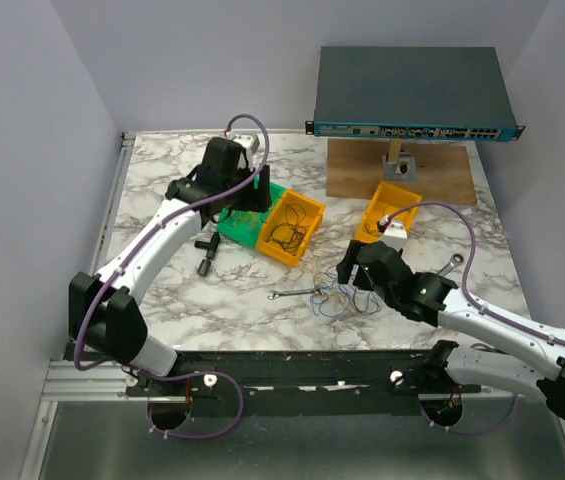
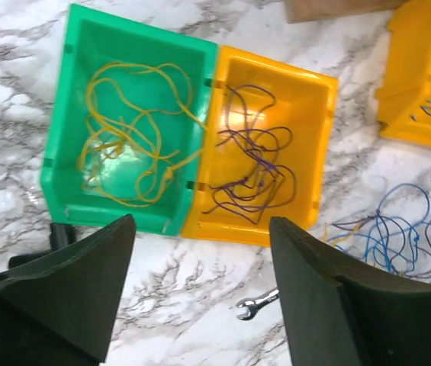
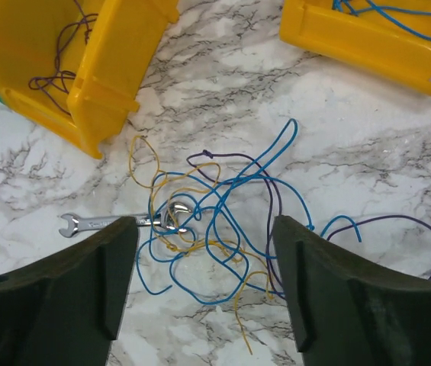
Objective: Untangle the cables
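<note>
A blue loop (image 3: 285,139) reaches from the tangle toward the bin of blue wires, so the robot's right gripper needs to shift that way and lower first to get it.
The tangled cables (image 1: 340,300) are thin blue, yellow-orange and dark purple wires lying in a loose knot on the marble table, near its front edge. In the right wrist view the tangle (image 3: 223,200) lies directly below my right gripper (image 3: 204,221), which is open and hovers above it, touching nothing. One end of a silver wrench (image 3: 101,223) is caught in the loops. My left gripper (image 2: 200,225) is open and empty, held high over the bins (image 1: 247,200). The tangle also shows in the left wrist view (image 2: 398,232) at the right edge.
A green bin (image 2: 62,137) holds yellow wires. The yellow bin (image 2: 265,225) beside it holds purple wires. A second yellow bin (image 3: 368,42) holds blue wires. A network switch (image 1: 412,95) sits on a stand over a wooden board (image 1: 402,180) at the back. A black part (image 1: 207,255) and another wrench (image 1: 449,265) lie on the table.
</note>
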